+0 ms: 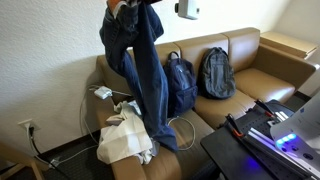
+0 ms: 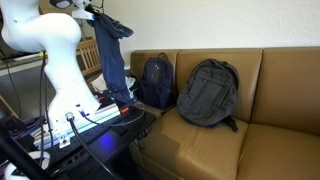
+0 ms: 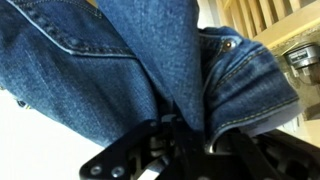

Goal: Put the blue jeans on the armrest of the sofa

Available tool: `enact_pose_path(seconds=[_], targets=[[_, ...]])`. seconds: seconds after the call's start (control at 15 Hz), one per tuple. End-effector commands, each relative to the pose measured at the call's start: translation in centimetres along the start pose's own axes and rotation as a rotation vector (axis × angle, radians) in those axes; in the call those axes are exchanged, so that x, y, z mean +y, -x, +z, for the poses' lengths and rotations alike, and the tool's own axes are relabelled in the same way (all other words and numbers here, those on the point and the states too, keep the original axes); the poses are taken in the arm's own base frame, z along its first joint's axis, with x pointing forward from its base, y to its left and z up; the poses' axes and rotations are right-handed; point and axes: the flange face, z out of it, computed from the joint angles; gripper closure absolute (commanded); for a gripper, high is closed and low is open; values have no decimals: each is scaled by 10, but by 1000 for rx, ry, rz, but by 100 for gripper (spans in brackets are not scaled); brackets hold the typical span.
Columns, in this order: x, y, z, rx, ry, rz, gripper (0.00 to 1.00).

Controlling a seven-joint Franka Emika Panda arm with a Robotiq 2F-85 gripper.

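Note:
The jeans hang high above the sofa, so I need to lower my gripper toward the seat [image 1: 171, 121] between the white cloth and dark blue backpack and let go of the fabric.
The blue jeans [image 1: 140, 60] hang from my gripper [image 1: 128, 5] high above the sofa's end seat, legs dangling down to the seat cushion. They also show in an exterior view [image 2: 113, 55], hanging beside the robot's white arm. In the wrist view the denim [image 3: 110, 60] fills the frame, pinched between my black fingers [image 3: 185, 135]. The gripper is shut on the jeans. The tan sofa armrest [image 1: 95, 70] lies below and to the side of the hanging jeans, next to the wall.
A white cloth [image 1: 125, 138] and a white cable lie on the sofa seat under the jeans. A dark blue backpack [image 1: 181, 82] and a grey backpack [image 1: 217, 72] lean on the sofa back. A black table with electronics [image 1: 265, 140] stands in front.

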Motion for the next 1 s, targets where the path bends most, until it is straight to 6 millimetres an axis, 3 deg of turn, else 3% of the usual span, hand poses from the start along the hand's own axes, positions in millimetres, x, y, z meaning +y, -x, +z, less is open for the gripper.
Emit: enact_pose_path(seconds=[0.0, 0.07, 0.2, 0.27, 0.53, 0.8, 0.93], targets=[[1, -2, 2, 5, -1, 4, 79], [2, -3, 3, 5, 1, 6, 95], [7, -6, 16, -10, -12, 40, 95], [9, 5, 28, -33, -3, 42, 95], [23, 66, 74, -147, 31, 75, 95], [70, 151, 104, -349, 99, 181, 95], [89, 179, 110, -412, 149, 292, 95]])
